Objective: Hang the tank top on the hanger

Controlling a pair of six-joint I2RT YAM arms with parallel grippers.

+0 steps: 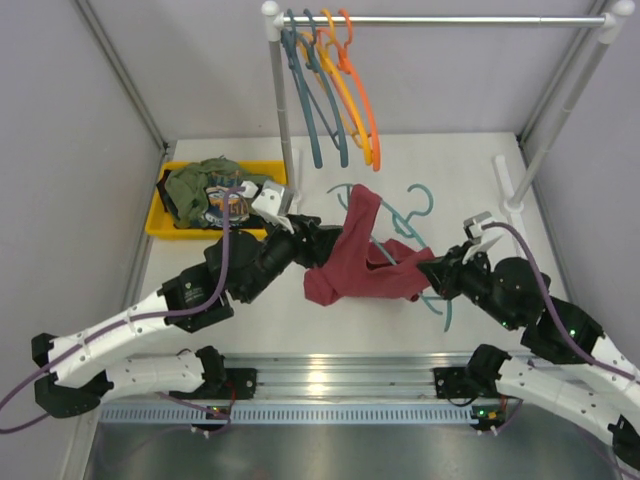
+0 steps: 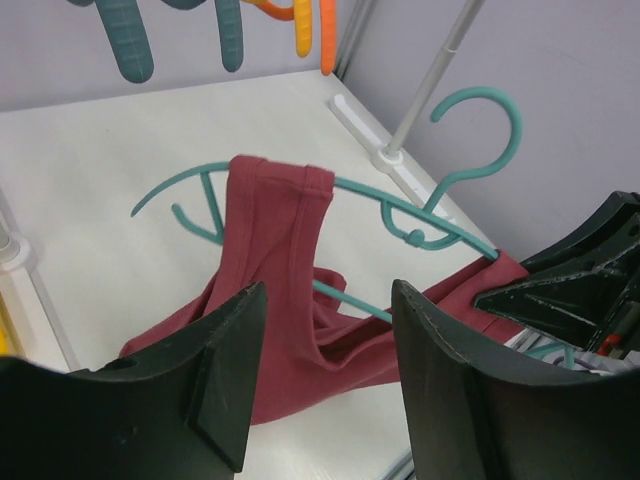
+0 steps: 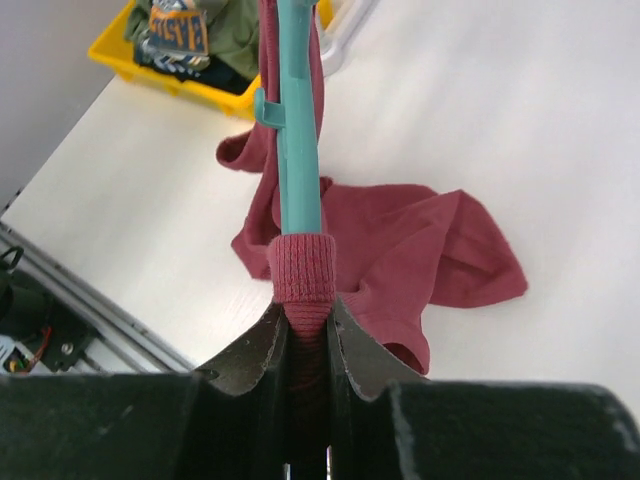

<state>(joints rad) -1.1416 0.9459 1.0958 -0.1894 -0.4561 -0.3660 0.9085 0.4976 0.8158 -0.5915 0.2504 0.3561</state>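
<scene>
Both straps are already on the hanger, so my right gripper should next move the hanger up and outward, hook it over the bar's bare end (image 1: pixel 563 21) and let go.
The maroon tank top (image 1: pixel 362 262) hangs on the teal hanger (image 1: pixel 415 212) above the table middle. One strap loops over the hanger's left shoulder (image 2: pixel 278 180); the other strap wraps its right arm. My right gripper (image 1: pixel 437 270) is shut on that right arm with the strap around it (image 3: pixel 303 268), holding the hanger up. My left gripper (image 1: pixel 318 240) is open and empty, just left of the fabric; its fingers (image 2: pixel 225 370) frame the hanging top (image 2: pixel 290 300) without touching it. The hanger's hook (image 2: pixel 480 130) points away from it.
A yellow bin (image 1: pixel 160 215) with an olive-green garment (image 1: pixel 205 190) sits at the back left. A rail (image 1: pixel 440 20) at the back carries slate-blue, yellow and orange hangers (image 1: pixel 330 90). Its posts (image 1: pixel 280 110) stand on the table.
</scene>
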